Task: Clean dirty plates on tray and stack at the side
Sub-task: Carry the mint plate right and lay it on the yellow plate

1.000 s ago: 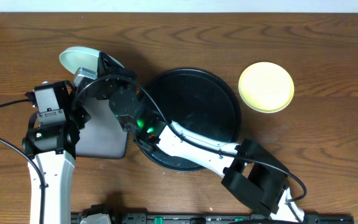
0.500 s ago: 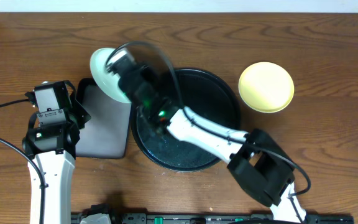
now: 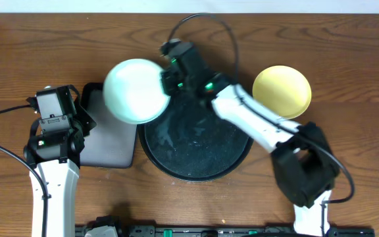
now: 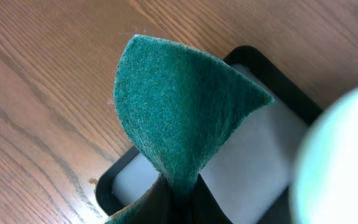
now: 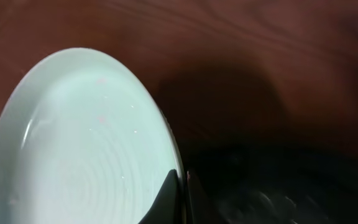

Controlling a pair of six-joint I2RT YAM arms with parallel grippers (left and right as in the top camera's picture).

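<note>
My right gripper will next move the mint plate over the round tray and set it down on the pale yellow plate [image 3: 281, 92].
My right gripper [image 3: 168, 84] [image 5: 180, 186] is shut on the rim of a pale mint-blue plate [image 3: 134, 91] [image 5: 79, 143] and holds it in the air over the left rim of the round black tray [image 3: 235, 141]. The plate shows faint pink specks. A pale yellow plate [image 3: 281, 91] lies on the table right of the tray. My left gripper [image 4: 179, 199] is shut on a green sponge [image 4: 179, 112], held above the small rectangular black tray [image 3: 107, 141] [image 4: 253, 155]. The mint plate's edge shows in the left wrist view [image 4: 340, 162]. A third plate is not in view.
The round tray holds wet streaks and no plates. The right arm [image 3: 255, 122] reaches across the tray from the lower right. The left arm [image 3: 51, 131] stands at the left edge. Bare wood table [image 3: 347, 52] lies at the back and right.
My right gripper has carried the mint plate from beside the small tray to the right and turned it face up over the big tray's left rim. The left arm has not moved.
</note>
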